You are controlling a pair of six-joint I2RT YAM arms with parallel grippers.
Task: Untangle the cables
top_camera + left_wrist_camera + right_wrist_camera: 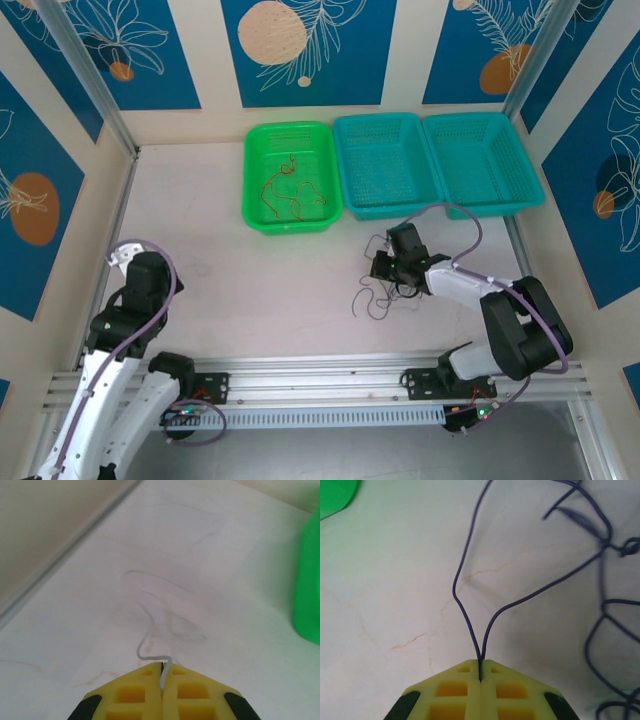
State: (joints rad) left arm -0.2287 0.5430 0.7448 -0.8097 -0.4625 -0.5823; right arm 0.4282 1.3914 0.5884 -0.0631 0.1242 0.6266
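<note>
The left gripper moves up and outward past the green basket point(255, 215) next, over the middle basket point(388, 166), and releases the pale beige cable there, as the middle basket is empty.
My left gripper point(162, 666) is shut on the end of a pale beige cable point(146, 630), which curls away over the white table ahead of it. My right gripper point(480, 662) is shut on a loop of a dark purple cable point(470, 565); its two strands rise from the jaws toward a tangle point(612, 545) at the upper right. From above, the right gripper point(381, 268) sits right of the table's middle with dark cables point(372, 298) trailing beneath it. Reddish-brown cables point(287, 190) lie in the green basket point(255, 215).
Two teal baskets point(347, 205) point(520, 195) stand to the right of the green one along the back. The left arm point(135, 300) is folded near the left wall. An aluminium rail point(320, 375) crosses the near edge.
</note>
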